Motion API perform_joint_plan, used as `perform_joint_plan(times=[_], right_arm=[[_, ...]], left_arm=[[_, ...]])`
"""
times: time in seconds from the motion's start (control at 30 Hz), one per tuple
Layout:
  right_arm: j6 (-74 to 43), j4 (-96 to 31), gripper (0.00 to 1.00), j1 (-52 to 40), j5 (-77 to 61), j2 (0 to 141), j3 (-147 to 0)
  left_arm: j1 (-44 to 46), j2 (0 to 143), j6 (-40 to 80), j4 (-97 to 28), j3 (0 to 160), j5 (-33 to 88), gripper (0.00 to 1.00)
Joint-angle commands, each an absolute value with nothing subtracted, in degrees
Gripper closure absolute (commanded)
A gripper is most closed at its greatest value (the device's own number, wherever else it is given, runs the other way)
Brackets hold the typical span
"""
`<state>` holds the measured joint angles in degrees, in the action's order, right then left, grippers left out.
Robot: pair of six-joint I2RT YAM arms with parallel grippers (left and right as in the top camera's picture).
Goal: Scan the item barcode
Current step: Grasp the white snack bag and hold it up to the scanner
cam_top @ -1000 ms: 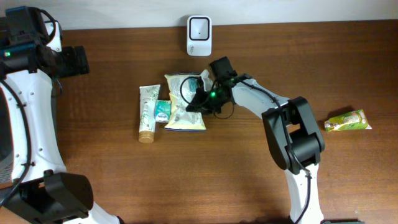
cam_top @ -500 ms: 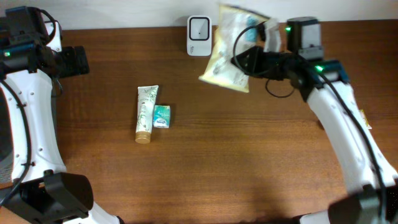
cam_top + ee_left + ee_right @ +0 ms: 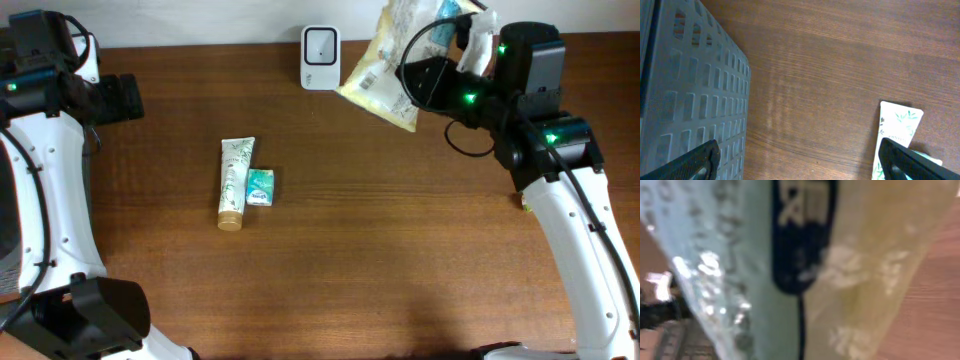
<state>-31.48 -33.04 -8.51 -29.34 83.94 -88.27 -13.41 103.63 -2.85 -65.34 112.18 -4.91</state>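
Note:
The scanner's window is uncovered, so my right gripper next needs to pass the bag over the scanner (image 3: 320, 44). Then it needs to lower the bag onto the tabletop toward the right in the overhead view.
A yellow and clear snack bag (image 3: 385, 75) hangs in the air at the back of the table, just right of the white barcode scanner (image 3: 320, 44). My right gripper (image 3: 428, 72) is shut on the bag's right side. In the right wrist view the blurred bag (image 3: 850, 280) fills the frame and hides the fingers. Far off at the left edge, my left gripper (image 3: 118, 98) stands open and holds nothing. Its wrist view shows the left gripper (image 3: 800, 160) spread wide over bare wood. A small barcode can be made out on the bag.
A cream tube (image 3: 236, 180) and a small teal box (image 3: 260, 186) lie side by side left of centre; the tube (image 3: 895, 132) also shows in the left wrist view. A grey perforated basket (image 3: 690, 90) stands beside the left gripper.
The right arm picked the bag off the table beside the tube and box, then raised it to the back. In the last half second it shifted slightly right and higher. The left arm stayed still.

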Motion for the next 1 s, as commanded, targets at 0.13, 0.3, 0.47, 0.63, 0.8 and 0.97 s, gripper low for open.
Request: perform_joint_plan(times=[0.13, 0.3, 0.47, 0.63, 0.8, 0.97], right_arm=[[-6.79, -21.43, 0.96, -23.05, 10.33, 92.47, -88.71], [21.52, 9.69, 0.96, -28.56, 25.76, 109.06, -88.71], [38.79, 31.31, 0.96, -28.47, 27.92, 120.66, -88.71], [54.98, 42.78, 0.96, -28.45, 27.57, 128.25, -88.71], [57.43, 48.97, 0.96, -27.79, 21.82, 131.33, -89.78], [58.3, 46.72, 0.96, -24.71, 19.25, 136.44, -98.94]], left_arm=[[-13.56, 103.81, -3.75, -65.28, 112.12, -4.73, 0.01], [-13.56, 103.81, -3.75, -65.28, 112.12, -4.73, 0.01], [-13.56, 103.81, -3.75, -65.28, 112.12, -4.73, 0.01], [-13.56, 103.81, -3.75, -65.28, 112.12, -4.73, 0.01], [-13.56, 103.81, -3.75, -65.25, 112.12, -4.73, 0.01], [-13.56, 103.81, -3.75, -65.28, 112.12, -4.73, 0.01]])
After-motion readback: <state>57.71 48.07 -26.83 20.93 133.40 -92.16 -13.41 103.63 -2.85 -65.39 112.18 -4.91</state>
